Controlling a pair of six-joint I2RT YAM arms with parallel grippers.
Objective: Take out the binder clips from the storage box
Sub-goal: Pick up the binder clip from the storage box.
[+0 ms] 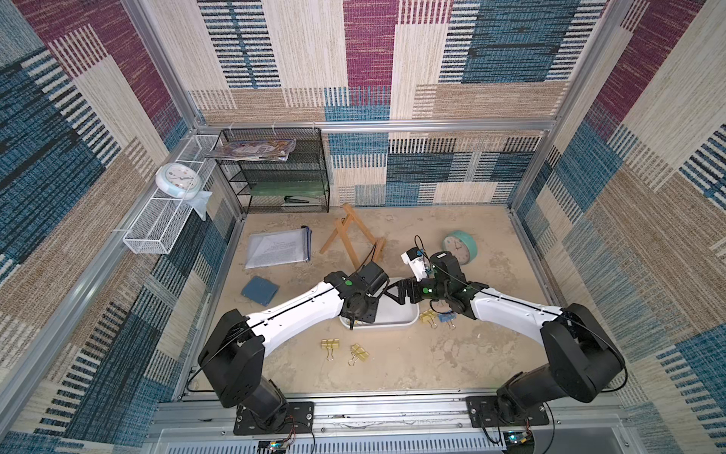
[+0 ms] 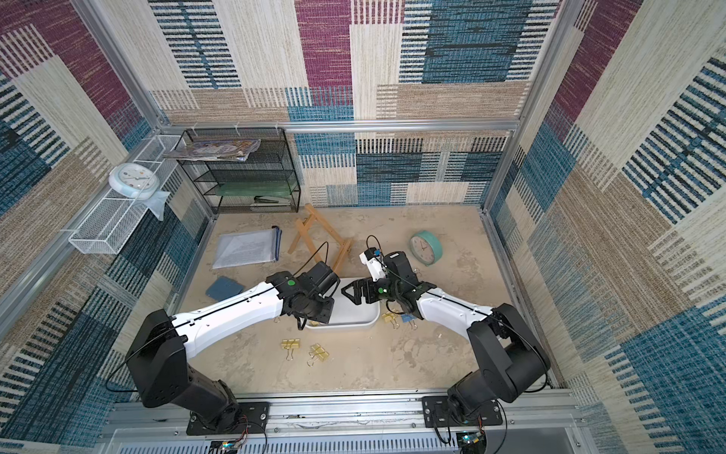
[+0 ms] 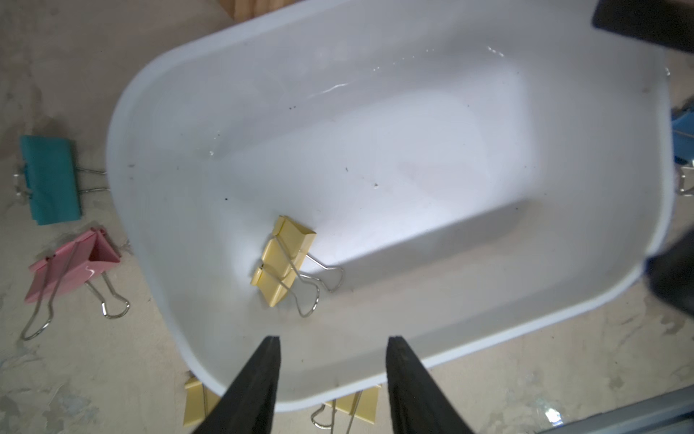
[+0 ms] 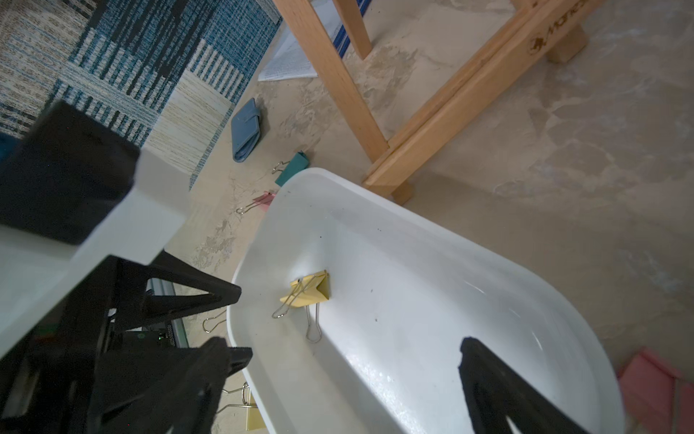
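My left gripper moves down into the storage box point(image 3: 157, 112) onto the yellow binder clip's upper wire handle point(image 3: 308, 298) next, since its loop reaches past the clip's body toward my open fingers.
The white storage box point(image 1: 396, 314) point(image 2: 353, 314) lies mid-table between both arms. One yellow binder clip point(image 3: 285, 259) point(image 4: 308, 293) rests on its floor near one end wall. My left gripper point(image 3: 332, 340) hangs open over that end of the box point(image 3: 157, 112), just short of the clip, with nothing between its fingers. My right gripper point(image 4: 345, 349) is open wide above the other end of the box point(image 4: 450, 263), also empty. Other binder clips lie outside on the table: teal point(image 3: 50, 180), pink point(image 3: 71, 263), two yellow point(image 1: 330, 344) point(image 1: 359, 351), and a yellow and blue pair point(image 1: 436, 316).
A wooden easel point(image 1: 349, 236) lies just behind the box. A teal clock point(image 1: 459, 245) stands back right, and a blue wallet point(image 1: 259, 291) and a document pouch point(image 1: 279, 247) lie to the left. A black mesh shelf point(image 1: 275, 173) and a white wire basket point(image 1: 165, 220) line the back left.
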